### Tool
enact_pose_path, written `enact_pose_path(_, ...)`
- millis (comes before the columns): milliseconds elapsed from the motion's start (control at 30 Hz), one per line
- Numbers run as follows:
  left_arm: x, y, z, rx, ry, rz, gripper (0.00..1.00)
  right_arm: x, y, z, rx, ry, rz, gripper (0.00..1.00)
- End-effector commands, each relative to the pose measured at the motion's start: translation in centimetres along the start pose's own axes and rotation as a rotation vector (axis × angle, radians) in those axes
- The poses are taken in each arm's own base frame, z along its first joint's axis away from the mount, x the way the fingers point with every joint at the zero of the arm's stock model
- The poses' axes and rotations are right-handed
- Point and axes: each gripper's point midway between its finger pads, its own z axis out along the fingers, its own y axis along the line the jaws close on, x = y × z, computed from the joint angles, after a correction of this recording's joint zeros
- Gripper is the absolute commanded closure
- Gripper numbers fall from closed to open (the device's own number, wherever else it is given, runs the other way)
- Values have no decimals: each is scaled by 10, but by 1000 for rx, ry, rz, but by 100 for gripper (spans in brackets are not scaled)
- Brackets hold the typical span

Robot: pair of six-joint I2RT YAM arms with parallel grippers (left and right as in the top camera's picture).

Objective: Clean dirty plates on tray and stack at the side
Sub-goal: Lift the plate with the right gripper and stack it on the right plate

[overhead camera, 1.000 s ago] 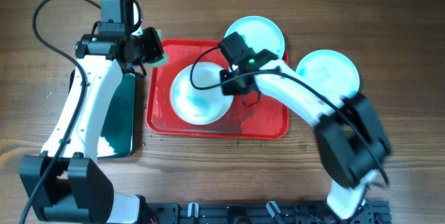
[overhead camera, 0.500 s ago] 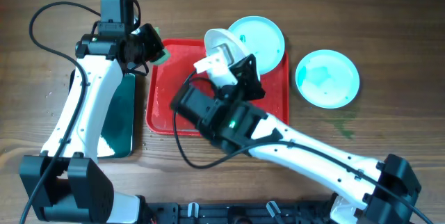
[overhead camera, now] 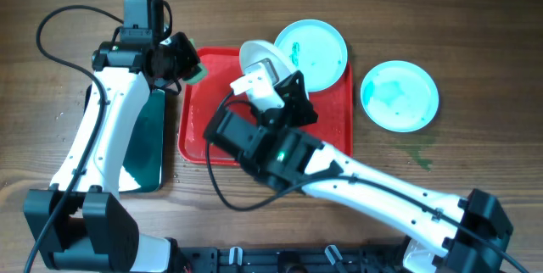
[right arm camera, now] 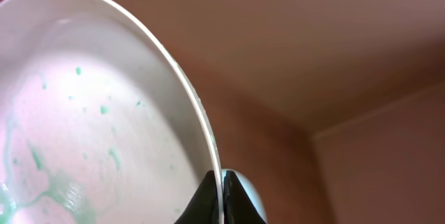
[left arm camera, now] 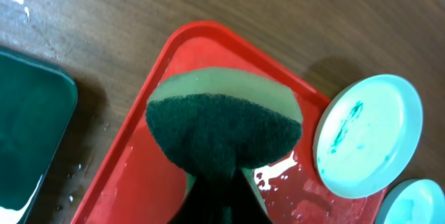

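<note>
The right gripper swings over and down onto the pale cyan plate to release next, since that plate lies below it, to its right in the overhead view.
My right gripper (overhead camera: 268,80) (right arm camera: 222,179) is shut on the rim of a white plate (overhead camera: 258,56) (right arm camera: 90,113). It holds the plate tilted on edge above the red tray (overhead camera: 193,142) (left arm camera: 132,168), with teal specks on its face. My left gripper (overhead camera: 187,64) (left arm camera: 219,196) is shut on a green-and-yellow sponge (overhead camera: 198,73) (left arm camera: 222,126) over the tray's far left corner. A second plate (overhead camera: 318,44) (left arm camera: 368,137) with a teal smear lies on the tray's far right corner. A third pale cyan plate (overhead camera: 399,95) (left arm camera: 421,206) lies on the table to the right.
A black basin with a green inside (overhead camera: 142,150) (left arm camera: 28,140) stands left of the tray, under my left arm. My right arm crosses high over the tray's front half. Water drops lie on the tray floor (left arm camera: 278,175). A green smear marks the wood (overhead camera: 422,156).
My right gripper has lifted the plate off the tray floor and tipped it on edge, then shifted it slightly to the left. My left gripper with the sponge has barely moved.
</note>
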Motion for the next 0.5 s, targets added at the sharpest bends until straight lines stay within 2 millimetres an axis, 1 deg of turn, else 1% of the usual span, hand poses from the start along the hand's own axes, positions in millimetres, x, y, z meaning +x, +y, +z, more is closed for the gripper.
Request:
enact_pose_path(0, 8, 4, 5, -8, 37, -21, 96, 39, 32, 26, -327, 243, 132, 96)
enact_pose_path(33, 8, 4, 5, -10, 40, -21, 96, 49, 30, 34, -377, 309, 173, 96)
enact_pose_path(67, 8, 4, 5, -10, 41, -22, 96, 64, 25, 47, -483, 415, 259, 96)
enact_pose_path(100, 9, 3, 5, -9, 40, -20, 96, 70, 19, 57, -544, 471, 330, 96)
enact_pose_path(167, 9, 3, 5, -9, 41, -20, 96, 82, 5, 76, -609, 556, 462, 96)
enact_pose_path(200, 9, 4, 5, -10, 41, -20, 96, 92, -8, 89, -623, 602, 536, 96)
enact_pose_path(233, 9, 4, 5, -10, 41, -20, 96, 101, -21, 100, -625, 637, 596, 96)
enact_pose_path(333, 9, 4, 5, -10, 41, -20, 96, 150, -80, 138, -528, 749, 799, 96)
enact_pose_path(367, 9, 3, 5, -9, 40, -20, 96, 167, -97, 147, -482, 777, 850, 96)
enact_pose_path(433, 8, 3, 5, -8, 40, -20, 96, 202, -121, 160, -404, 827, 925, 96)
enact_pose_path(467, 8, 3, 5, -7, 38, -20, 96, 217, -129, 164, -374, 848, 954, 96)
